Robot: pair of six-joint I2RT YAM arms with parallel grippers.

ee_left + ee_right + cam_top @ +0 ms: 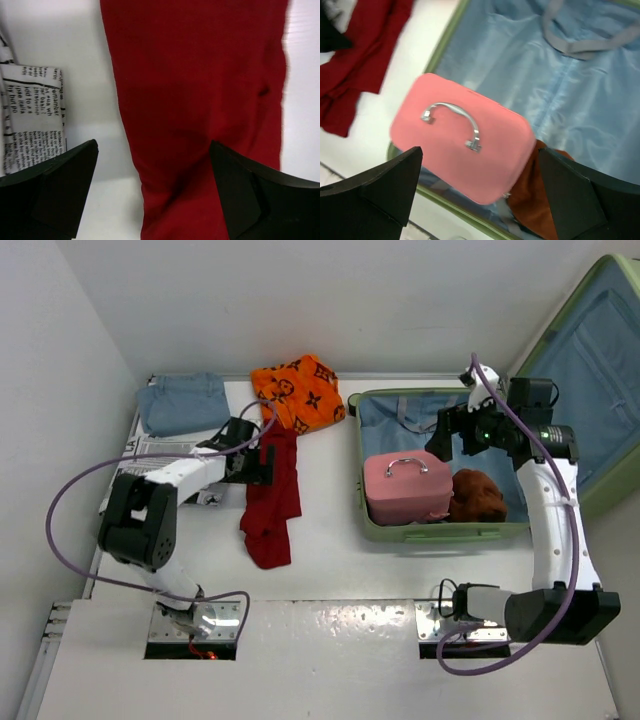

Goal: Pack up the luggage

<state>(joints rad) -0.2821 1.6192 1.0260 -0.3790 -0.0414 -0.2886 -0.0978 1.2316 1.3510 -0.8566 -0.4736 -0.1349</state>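
Note:
The red garment's upper part lies below, with one finger still past the garment's edge. My left gripper lowers next, shifting right in the top view, and closes.
The luggage (440, 533), a light-green hard-shell suitcase with blue lining (570, 100), lies open at the right with its lid (600, 370) leaning back. Inside it sit a pink case (405, 485) with a metal handle (455, 117) and a rust-brown garment (478, 498). My right gripper (447, 435) hovers open above the pink case (465, 145), holding nothing. A red garment (272, 495) lies stretched on the table at the centre left. My left gripper (262, 462) hangs open just over the upper part of the red garment (200, 100), its fingers (65, 175) wide apart and empty.
An orange patterned cloth (298, 390) and a folded light-blue garment (182, 403) lie at the back left. A folded garment with newspaper (165, 450) print rests under the left arm, and shows beside the red garment (32, 115). White walls close in on the left and back.

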